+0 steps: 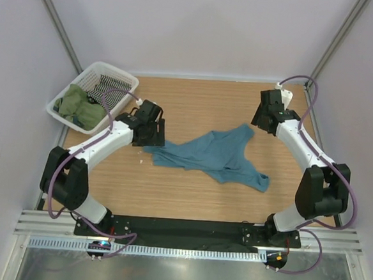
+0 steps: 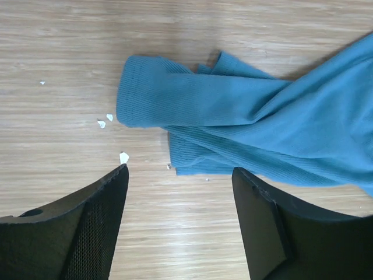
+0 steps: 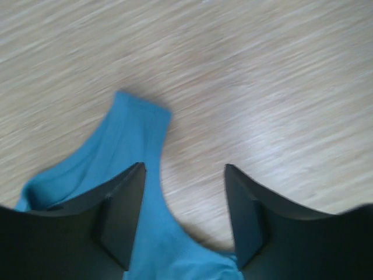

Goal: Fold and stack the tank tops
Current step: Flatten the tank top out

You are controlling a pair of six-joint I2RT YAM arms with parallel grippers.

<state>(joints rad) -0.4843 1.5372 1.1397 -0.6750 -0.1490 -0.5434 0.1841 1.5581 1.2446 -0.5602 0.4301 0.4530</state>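
Observation:
The right gripper moves to the left in the top view and down onto the tank top's bunched fold (image 1: 213,133) (image 3: 35,191) next, since the far edge bunches beside the strap.
A teal-blue tank top (image 1: 217,155) lies crumpled and spread out in the middle of the wooden table. My left gripper (image 1: 152,137) hovers at its left end and is open. In the left wrist view the cloth's folded edge (image 2: 192,105) lies just beyond the fingertips, and my left gripper (image 2: 179,172) has only bare wood between its fingers. My right gripper (image 1: 262,123) is open over the top's far right strap. In the right wrist view that strap (image 3: 137,131) runs under the left finger of my right gripper (image 3: 184,167), not pinched. An olive-green tank top (image 1: 80,107) sits bunched in the basket.
A white slatted basket (image 1: 118,69) stands at the back left corner and also holds a striped cloth (image 1: 110,86). A few small white scraps (image 2: 123,157) lie on the wood near my left fingers. Grey walls close in the table's sides and back.

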